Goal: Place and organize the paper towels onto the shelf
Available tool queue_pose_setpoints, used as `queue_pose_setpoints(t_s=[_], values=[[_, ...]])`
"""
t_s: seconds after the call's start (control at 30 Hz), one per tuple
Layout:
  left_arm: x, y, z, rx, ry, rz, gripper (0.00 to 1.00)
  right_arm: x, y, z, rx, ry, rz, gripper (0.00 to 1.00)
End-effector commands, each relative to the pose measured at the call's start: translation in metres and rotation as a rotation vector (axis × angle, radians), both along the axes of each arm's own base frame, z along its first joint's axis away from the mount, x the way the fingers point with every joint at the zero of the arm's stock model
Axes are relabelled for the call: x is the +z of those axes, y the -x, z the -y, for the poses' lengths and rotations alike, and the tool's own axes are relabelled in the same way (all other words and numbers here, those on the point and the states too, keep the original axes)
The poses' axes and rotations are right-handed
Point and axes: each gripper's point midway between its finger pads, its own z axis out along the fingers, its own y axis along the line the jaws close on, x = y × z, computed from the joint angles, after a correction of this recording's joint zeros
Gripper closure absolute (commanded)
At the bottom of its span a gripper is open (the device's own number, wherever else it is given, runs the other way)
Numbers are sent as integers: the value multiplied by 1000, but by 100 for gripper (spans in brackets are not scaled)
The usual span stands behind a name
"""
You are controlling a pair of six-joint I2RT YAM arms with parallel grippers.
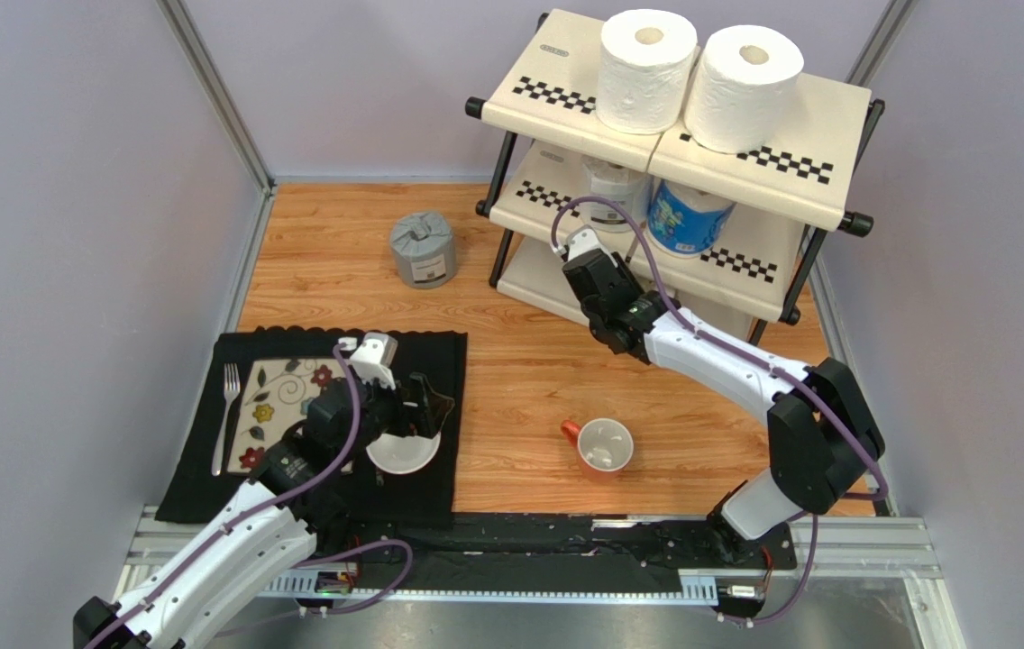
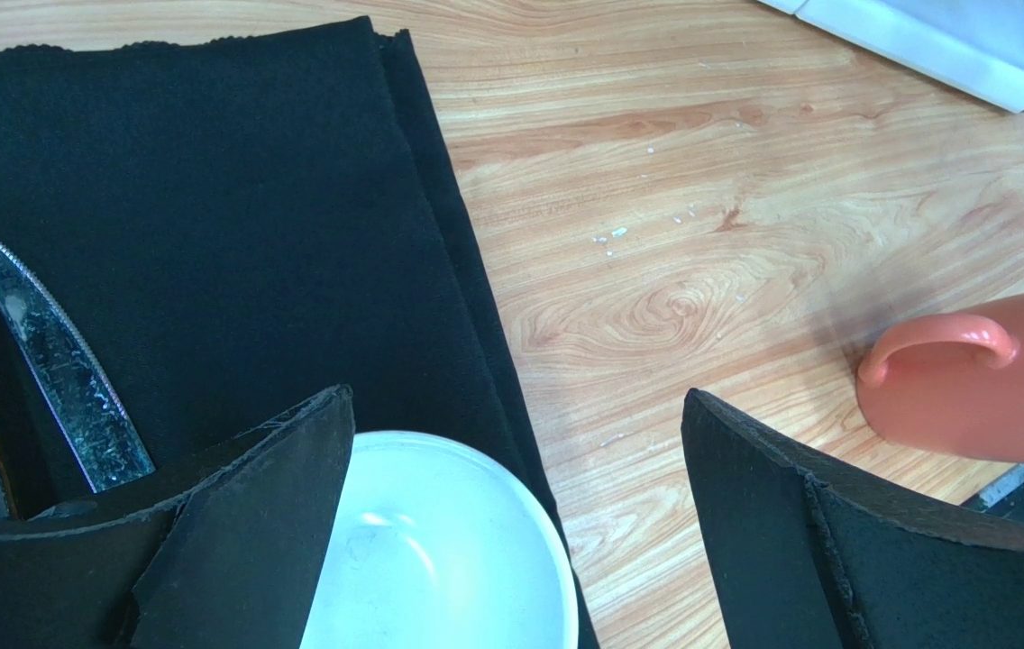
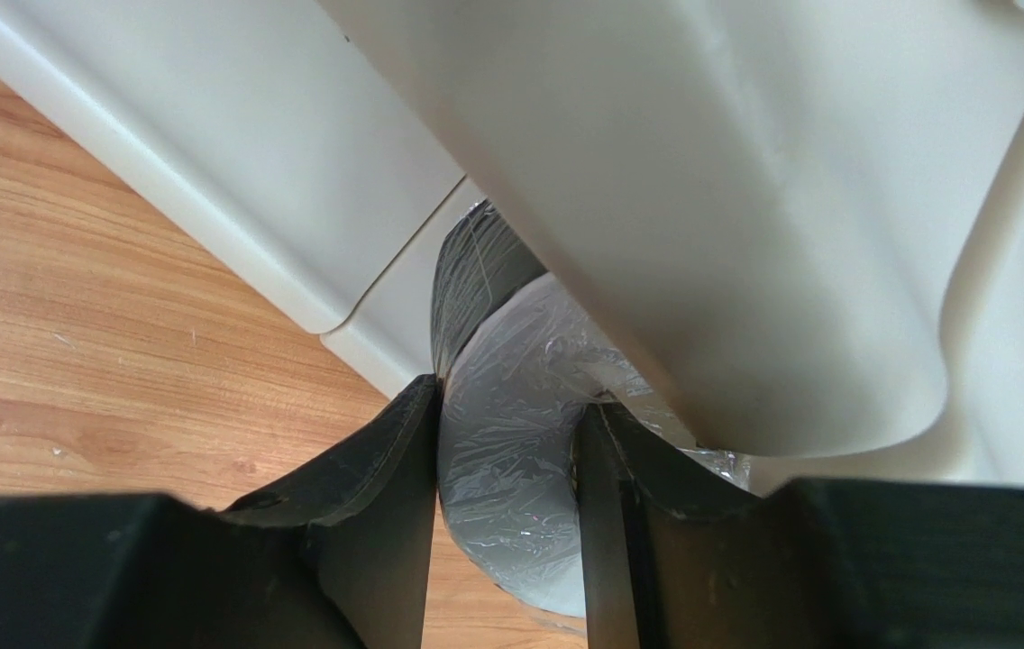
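Observation:
The roll needs to go onto the shelf's lowest level, so the robot's right gripper needs to lower it past the middle level's overhanging edge first and then let it go.
The shelf [image 1: 775, 162] stands at the back right. Two plain white paper towels [image 1: 646, 68] [image 1: 744, 88] stand on its top tier. A clear-white roll [image 1: 612, 183] and a blue roll [image 1: 687, 217] stand on the middle tier. A grey roll [image 1: 423, 250] stands on the table left of the shelf. My right gripper [image 1: 577, 254] [image 3: 511, 399] is shut on a dark plastic-wrapped roll [image 3: 511, 460], one finger in its core, at the front edge of the lowest tier [image 3: 274, 230]. My left gripper [image 1: 409, 413] [image 2: 515, 406] is open and empty above the white bowl.
A white bowl [image 1: 402, 453] [image 2: 450, 555] sits on a black mat [image 1: 206, 473] with a patterned plate [image 1: 281, 399], a fork [image 1: 226, 413] and a knife [image 2: 50, 358]. An orange mug [image 1: 602, 444] [image 2: 978, 386] stands upright on the wooden table [image 1: 518, 379].

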Motion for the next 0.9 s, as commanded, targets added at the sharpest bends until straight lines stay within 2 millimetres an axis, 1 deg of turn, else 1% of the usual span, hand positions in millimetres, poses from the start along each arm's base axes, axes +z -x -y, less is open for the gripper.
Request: queue_pose_setpoints(t_s=[0.0,0.2,0.43,0.5,0.53,0.63,0.77,0.87], values=[[6,-2,3,-5,31,21,1,14,-8,5,32,52,50,91],[3,-2,5,-7,44,20,1,10,-2,11,69,112,19,91],[-1,-1,6,-8,64,19,1,15,-1,20,28,154,55,91],[-2,0,7,-10,68,20,1,16,-1,18,22,179,75,91],[-3,0,6,-8,70,19,1,18,0,21,1,203,92,91],[-3,1,6,-11,75,25,1,17,1,20,-10,237,119,91],[-3,2,6,-11,75,30,1,13,1,18,-2,227,118,91],[-4,2,5,-8,72,31,1,5,3,15,18,221,98,91]])
